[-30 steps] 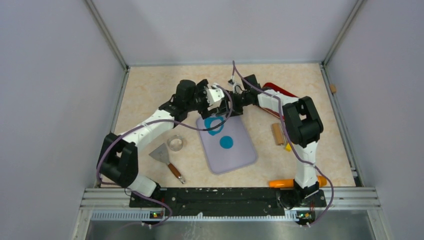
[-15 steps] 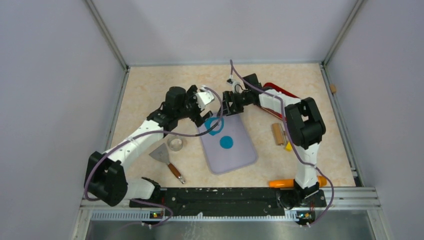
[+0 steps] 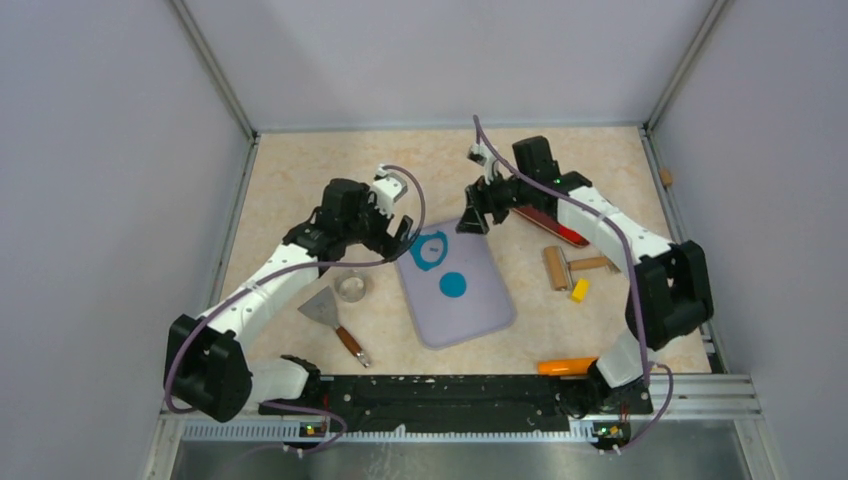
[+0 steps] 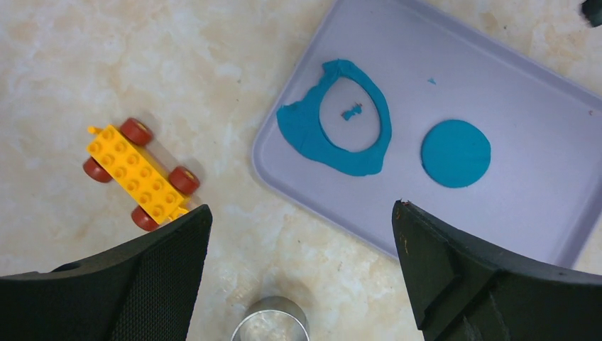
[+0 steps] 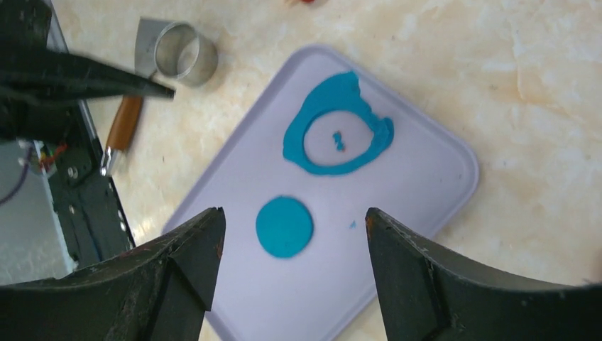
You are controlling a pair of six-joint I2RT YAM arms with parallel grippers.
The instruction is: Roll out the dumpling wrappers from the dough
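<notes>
The scraper is past the ring cutter, closer to my base. I will move my left gripper back and down next and turn it onto the neck by the handle (image 3: 337,326).
The dough (image 3: 418,254) is a teal ring with a round hole cut out, lying at the far end of the lavender mat (image 3: 480,310). One dumpling wrapper (image 3: 453,285), a flat teal disc, lies mid-mat. My left gripper (image 3: 399,236) hangs open just left of the dough, over the table beside the mat's edge. My right gripper (image 3: 474,221) hovers open above the mat's far right corner. The left wrist view shows the dough (image 4: 312,135), the wrapper (image 4: 455,153) and empty jaws on the left gripper (image 4: 302,213). The right gripper (image 5: 292,217) is empty too, above the wrapper (image 5: 284,227) and dough (image 5: 294,145).
A metal ring cutter (image 3: 351,287) and a scraper (image 3: 325,308) lie left of the mat. A wooden roller (image 3: 558,267) and a yellow block (image 3: 579,290) lie to its right, with a red object (image 3: 548,222) behind. An orange tool (image 3: 565,366) sits near the front rail. A yellow toy car (image 4: 138,175) lies beside the mat.
My left gripper has pulled back leftward off the far end of the mat. My right arm has swung to the right and its gripper has lifted away, uncovering the roller.
</notes>
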